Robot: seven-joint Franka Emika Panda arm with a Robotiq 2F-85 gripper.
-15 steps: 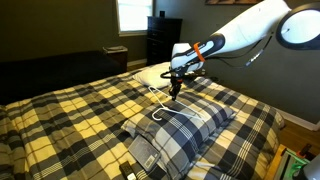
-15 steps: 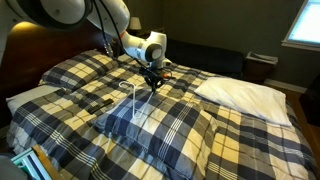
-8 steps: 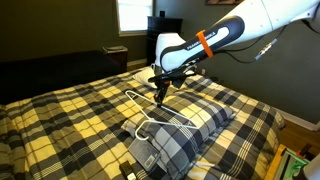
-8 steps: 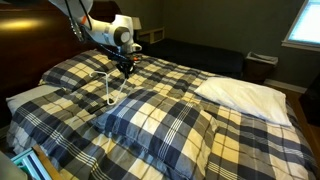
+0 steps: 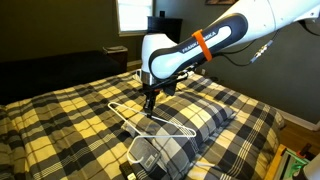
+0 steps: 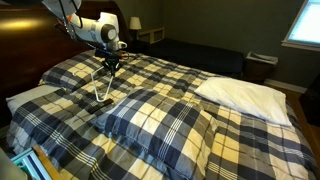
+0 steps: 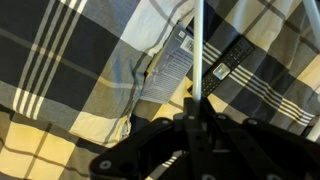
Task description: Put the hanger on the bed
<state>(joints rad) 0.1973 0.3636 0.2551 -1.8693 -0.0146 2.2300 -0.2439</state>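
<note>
My gripper moves down toward the gray booklet on the plaid comforter next, turning as it sinks, because the hanger (image 5: 170, 128) still hangs above the bed.
The thin white hanger (image 5: 170, 128) hangs from my gripper (image 5: 150, 101), low over the bed's plaid comforter (image 5: 70, 115). Its hook end points down beside the plaid pillow (image 5: 195, 128). In an exterior view the gripper (image 6: 108, 69) holds the hanger (image 6: 99, 96) above the comforter (image 6: 150, 75), just off the plaid pillow's (image 6: 165, 120) corner. In the wrist view the gripper (image 7: 196, 108) is shut on the hanger's white wire (image 7: 199, 45), which runs up the frame over the plaid fabric. The white pillow (image 6: 245, 93) lies further along the bed.
A dark dresser (image 5: 163, 38) and a bright window (image 5: 130, 14) stand behind the bed. A wooden headboard (image 6: 20, 50) and a nightstand (image 6: 150, 35) border the bed. The window (image 6: 303, 20) lies at the far side.
The arm has swung away from above the plaid pillow toward the open comforter, carrying the hanger with it. The hanger now hangs lower and more spread out.
</note>
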